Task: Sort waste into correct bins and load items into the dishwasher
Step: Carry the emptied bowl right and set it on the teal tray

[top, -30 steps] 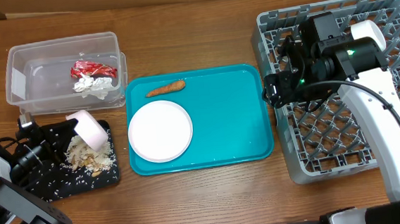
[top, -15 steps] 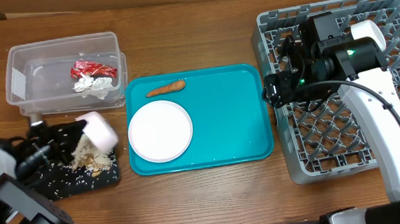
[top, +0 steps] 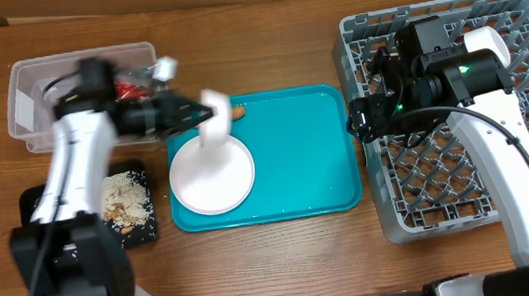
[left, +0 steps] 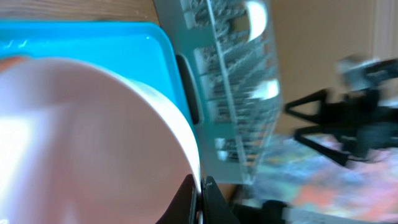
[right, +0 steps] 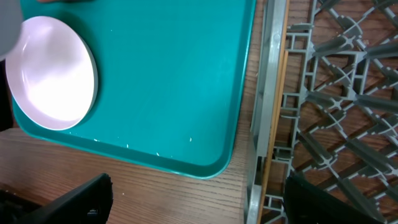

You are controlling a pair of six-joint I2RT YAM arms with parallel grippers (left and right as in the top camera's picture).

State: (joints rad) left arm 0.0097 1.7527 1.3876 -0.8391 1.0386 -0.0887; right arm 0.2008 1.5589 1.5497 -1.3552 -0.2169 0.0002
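Observation:
I will next use my left gripper to move the bowl toward the grey rack. I will lower it where the teal tray (top: 303, 153) (left: 135, 61) is empty between the white plate and the rack.
My left gripper (top: 194, 111) is shut on the rim of the pinkish-white bowl (top: 215, 108), which hangs blurred over the teal tray's back-left corner above the white plate (top: 212, 175). In the left wrist view the bowl (left: 93, 137) fills the left side, its rim pinched between my fingertips (left: 200, 199). The orange stick (top: 238, 112) peeks out behind the bowl. Pale rice scraps (top: 126, 197) lie on the black tray (top: 145, 229). The red wrapper (top: 130, 86) is in the clear tub (top: 27, 85). My right gripper (top: 360, 119) is open and empty at the grey rack's (top: 436, 201) left edge.
The teal tray (top: 293, 155) lies between the bins and the rack. White dishes (top: 483, 41) stand in the rack's right part. In the right wrist view a thin wooden strip (right: 275, 124) runs along the rack's left wall, beside the tray (right: 174, 81) and plate (right: 53, 71).
My left arm has lifted the bowl off the black tray and swung it up and right over the teal tray. Rice scraps stay on the black tray. The right arm has not moved.

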